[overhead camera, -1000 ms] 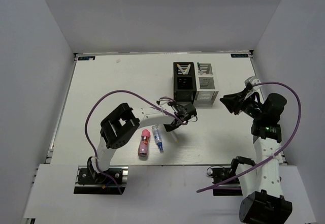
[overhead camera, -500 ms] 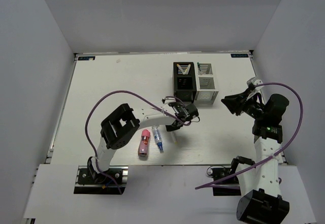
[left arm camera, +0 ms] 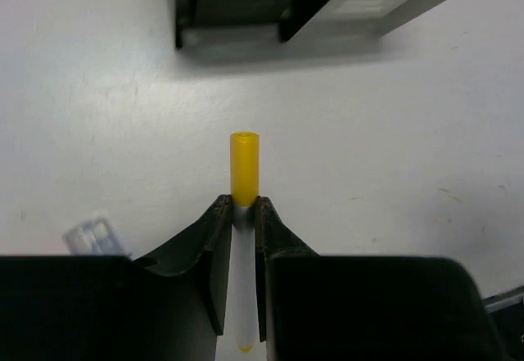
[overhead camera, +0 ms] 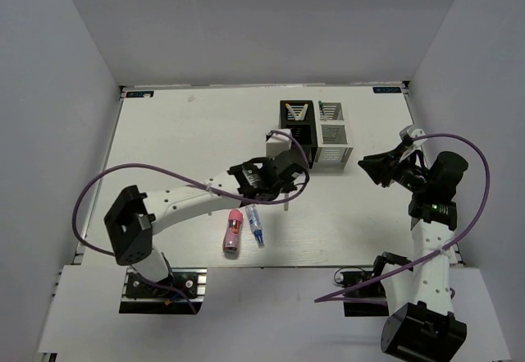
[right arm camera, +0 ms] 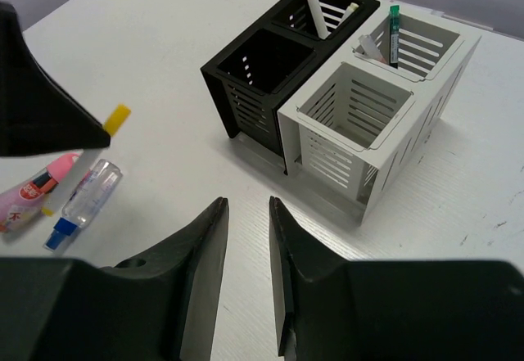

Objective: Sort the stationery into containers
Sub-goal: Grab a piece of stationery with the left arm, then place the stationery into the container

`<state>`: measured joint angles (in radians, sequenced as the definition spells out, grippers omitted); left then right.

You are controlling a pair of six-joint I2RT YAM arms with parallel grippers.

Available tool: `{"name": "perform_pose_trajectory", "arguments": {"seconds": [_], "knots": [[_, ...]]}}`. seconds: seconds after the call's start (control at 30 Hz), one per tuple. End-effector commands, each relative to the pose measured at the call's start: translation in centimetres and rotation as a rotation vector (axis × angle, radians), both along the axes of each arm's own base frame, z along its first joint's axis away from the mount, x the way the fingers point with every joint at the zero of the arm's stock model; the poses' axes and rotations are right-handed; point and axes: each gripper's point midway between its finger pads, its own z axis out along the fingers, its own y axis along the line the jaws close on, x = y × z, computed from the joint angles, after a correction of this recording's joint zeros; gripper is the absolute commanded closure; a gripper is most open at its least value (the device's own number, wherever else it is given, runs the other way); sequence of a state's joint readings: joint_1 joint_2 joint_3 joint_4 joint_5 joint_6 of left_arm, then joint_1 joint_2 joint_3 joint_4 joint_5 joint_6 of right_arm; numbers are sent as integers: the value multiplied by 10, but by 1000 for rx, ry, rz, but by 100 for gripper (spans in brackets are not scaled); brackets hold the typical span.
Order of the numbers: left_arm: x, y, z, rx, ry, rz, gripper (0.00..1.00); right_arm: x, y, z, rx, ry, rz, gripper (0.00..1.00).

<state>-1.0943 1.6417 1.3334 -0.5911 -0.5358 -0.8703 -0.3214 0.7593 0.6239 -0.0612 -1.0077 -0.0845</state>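
Observation:
I should raise my left gripper outward over the black container, tilting its fingers up, then lower the white pen into the container's back section [overhead camera: 297,112], where yellow-ended pens stand.
My left gripper [left arm camera: 243,205] is shut on a thin white pen [left arm camera: 244,164] whose yellow end sticks out past the fingertips. It hangs just in front of the black container [overhead camera: 297,132], with the white container [overhead camera: 335,136] beside it on the right. The black container's [right arm camera: 270,74] back compartment holds yellow-ended pens. The white container's [right arm camera: 385,107] back compartment holds a green-ended pen [right arm camera: 394,25]. A pink tube [overhead camera: 234,231] and a clear blue-tipped tube [overhead camera: 255,224] lie on the table near the front. My right gripper [right arm camera: 248,203] hovers open and empty, right of the containers.
The left arm's purple cable [overhead camera: 139,173] loops over the left half of the table. The right arm's cable [overhead camera: 476,181] arcs near the right wall. The table's front edge [overhead camera: 271,265] runs just behind the arm bases.
The left arm's elbow has swung out to the left and its wrist has shifted a little left, still holding the pen. The right arm has barely moved.

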Motion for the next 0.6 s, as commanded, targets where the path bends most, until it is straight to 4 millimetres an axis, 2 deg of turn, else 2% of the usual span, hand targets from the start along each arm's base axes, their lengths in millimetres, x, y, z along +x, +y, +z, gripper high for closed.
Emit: {"name": "perform_pose_trajectory", "arguments": {"seconds": [0.0,0.07,0.1,0.23,0.27,0.3,0.33,0.37,0.4,0.5,0.53,0.57], "knots": [[26,-19,64,-73,-250,-157,100,-3,2,3,0,-7,26,68],[34,-20,79,-69,-310,-153,100,-3,2,2,2,-6,29,68],[39,-27,99,-115,-375,-161,100,-2,1,2,1,-7,28,68],[62,-38,150,-148,-579,-195,100,-3,1,1,-2,-10,33,68],[72,-39,146,-136,-594,-179,100,-3,2,2,-3,-14,39,68],[83,-35,150,-135,-623,-154,100,-5,4,3,-6,-18,44,68],[93,-34,168,-161,-686,-122,100,-5,3,2,-13,-25,48,68],[100,-31,172,-163,-711,-93,100,-6,3,1,-12,-22,50,68],[113,-28,166,-149,-724,-64,100,-7,4,1,-14,-26,55,68],[140,-27,184,-198,-794,7,100,-8,4,2,-28,-41,57,68],[157,-30,166,-163,-776,20,100,-8,4,1,-33,-41,57,68],[167,-32,176,-184,-797,39,100,-9,4,2,-40,-50,58,68]]}}
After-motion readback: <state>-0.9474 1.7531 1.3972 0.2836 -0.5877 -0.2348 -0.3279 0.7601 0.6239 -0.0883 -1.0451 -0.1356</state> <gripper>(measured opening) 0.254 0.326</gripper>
